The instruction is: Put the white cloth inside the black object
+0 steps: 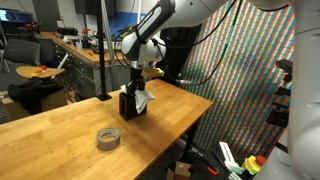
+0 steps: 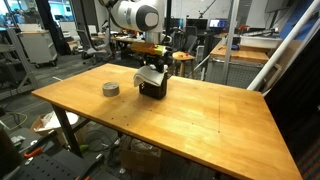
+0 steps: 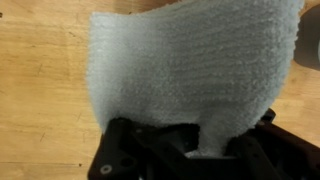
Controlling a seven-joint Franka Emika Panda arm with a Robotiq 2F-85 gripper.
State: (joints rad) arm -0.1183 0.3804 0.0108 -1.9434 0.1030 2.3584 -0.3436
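Note:
The cloth drapes right above the box, so I should lower it toward the black object's top [image 1: 132, 93] next and release it.
The white cloth [image 3: 190, 70] hangs from my gripper [image 3: 198, 150] and fills most of the wrist view, its top pinched between the fingers. In both exterior views the cloth [image 1: 143, 99] [image 2: 150, 76] hangs right above the black object [image 1: 129, 103] [image 2: 152, 88], a small box standing on the wooden table. The cloth's lower part touches or drapes over the black object's top. My gripper [image 1: 140, 78] [image 2: 150, 62] is just above it, shut on the cloth.
A grey roll of tape [image 1: 108, 138] [image 2: 111, 89] lies on the wooden table [image 1: 60, 130] [image 2: 200, 120] near the black object. A black pole [image 1: 103, 50] stands at the table's back. A coloured mesh panel [image 1: 240, 80] stands beside the table.

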